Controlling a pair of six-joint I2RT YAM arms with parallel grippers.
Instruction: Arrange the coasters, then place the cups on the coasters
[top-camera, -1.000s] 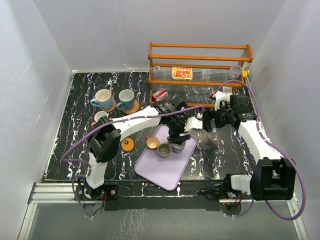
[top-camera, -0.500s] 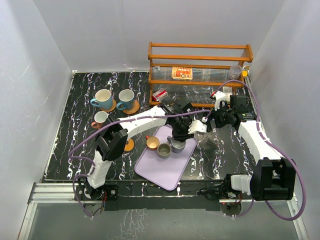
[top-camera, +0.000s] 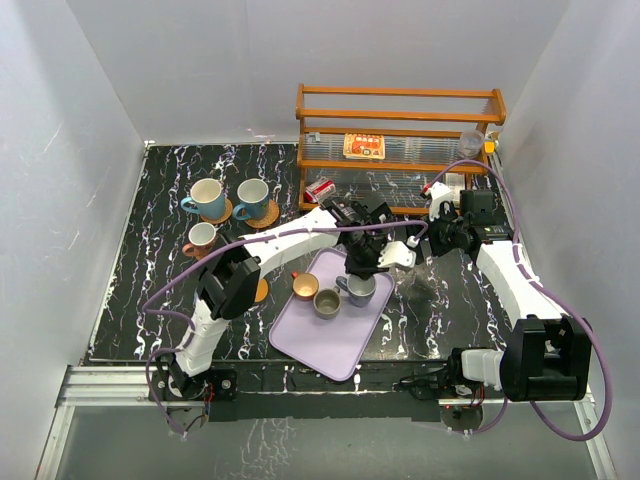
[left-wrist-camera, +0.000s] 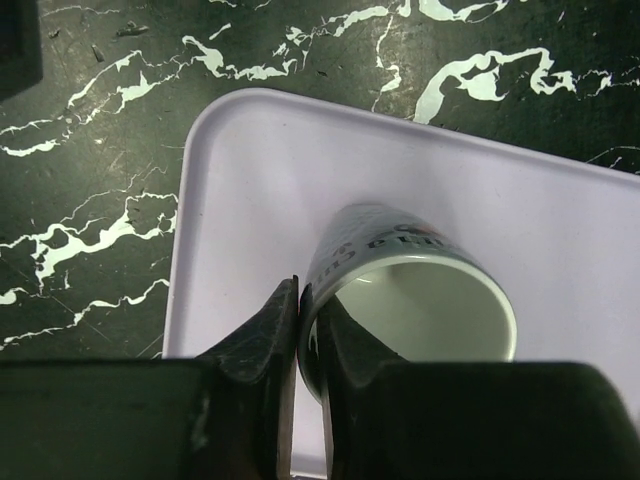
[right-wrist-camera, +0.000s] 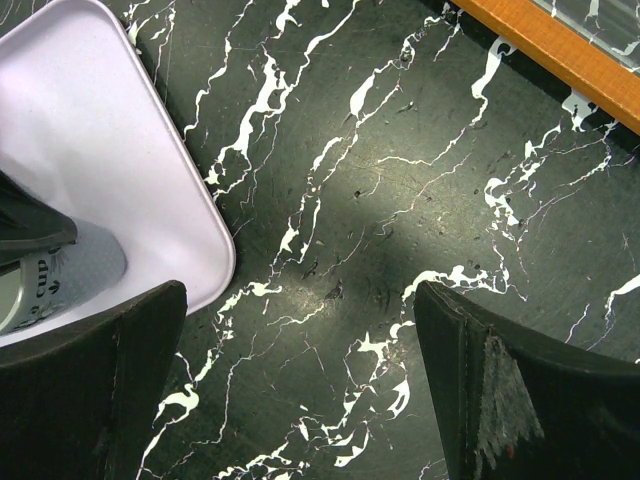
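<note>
The gap between the dotted coaster (top-camera: 260, 291) and blue cup is to the left of my left gripper in the top view, so I will lift that gripper across, lower it into the gap and let go.
On the lilac tray (top-camera: 320, 345) stands a grey-white printed cup (top-camera: 358, 292), and my left gripper (top-camera: 361, 270) is shut on its rim. The left wrist view shows one finger inside the cup (left-wrist-camera: 425, 305) and one outside, my left gripper (left-wrist-camera: 298, 292) pinching the wall. Two more cups share the tray: one orange inside (top-camera: 305, 287) and an olive-grey one (top-camera: 327, 303). Two blue cups (top-camera: 207, 198) (top-camera: 252, 199) and a pink cup (top-camera: 201, 237) sit on coasters at the left. An orange dotted coaster (top-camera: 260, 291) lies bare. My right gripper (right-wrist-camera: 300, 390) hangs open over the table right of the tray (right-wrist-camera: 90, 150).
A wooden rack (top-camera: 400, 130) stands at the back with a printed packet (top-camera: 364, 146) on it. A red-and-white can (top-camera: 320, 188) lies at its foot. My left arm stretches across the table's middle toward the tray.
My left gripper has closed onto the printed cup's rim and shifted slightly right. The right arm has stayed where it was, open.
</note>
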